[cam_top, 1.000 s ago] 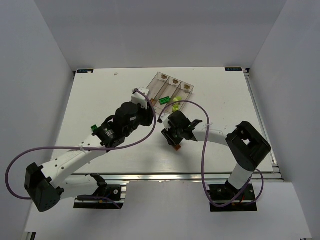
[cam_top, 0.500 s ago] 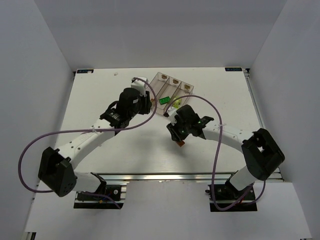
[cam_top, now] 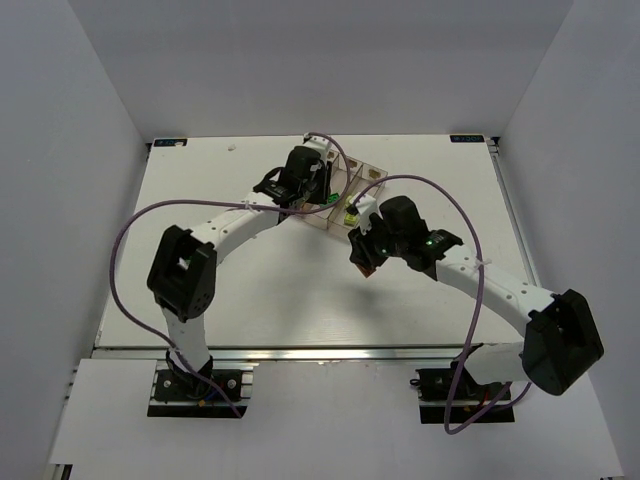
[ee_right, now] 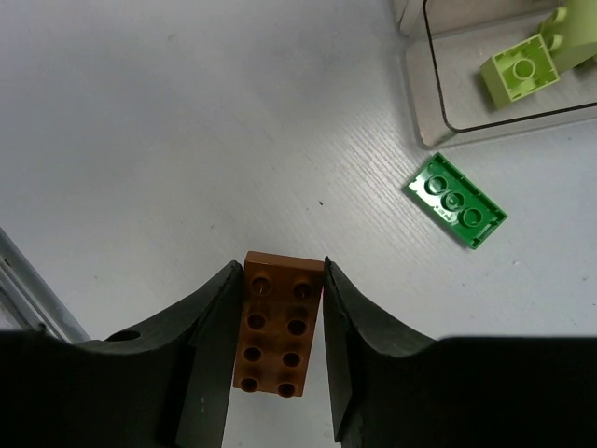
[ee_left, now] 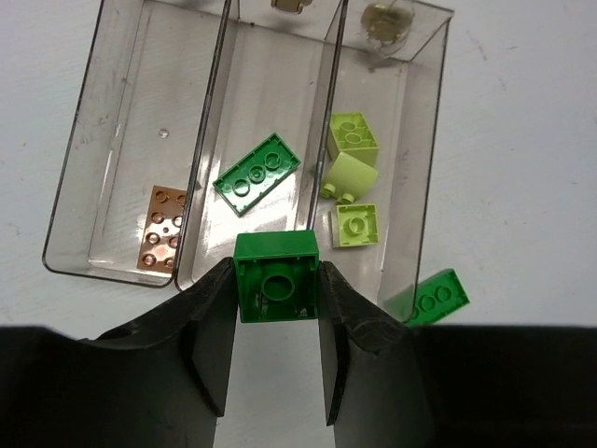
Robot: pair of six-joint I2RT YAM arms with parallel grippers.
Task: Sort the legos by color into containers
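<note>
My left gripper lowers the bright green brick into the near end of the middle bin next, beside the flat green brick.
My left gripper is shut on a bright green brick and holds it over the near end of the middle bin of the clear tray. That bin holds a flat green brick. The left bin holds an orange-brown brick. The right bin holds three pale yellow-green bricks. My right gripper is shut on an orange-brown brick above the table, near the tray's corner. In the top view the left gripper is at the tray and the right gripper is just in front of it.
A loose bright green brick lies on the table just outside the tray's near right corner; it also shows in the left wrist view. Both arms and their purple cables cross the middle of the table.
My left arm has swung up and right, carrying the green brick to the tray. My right gripper has moved up and right with the orange-brown brick.
</note>
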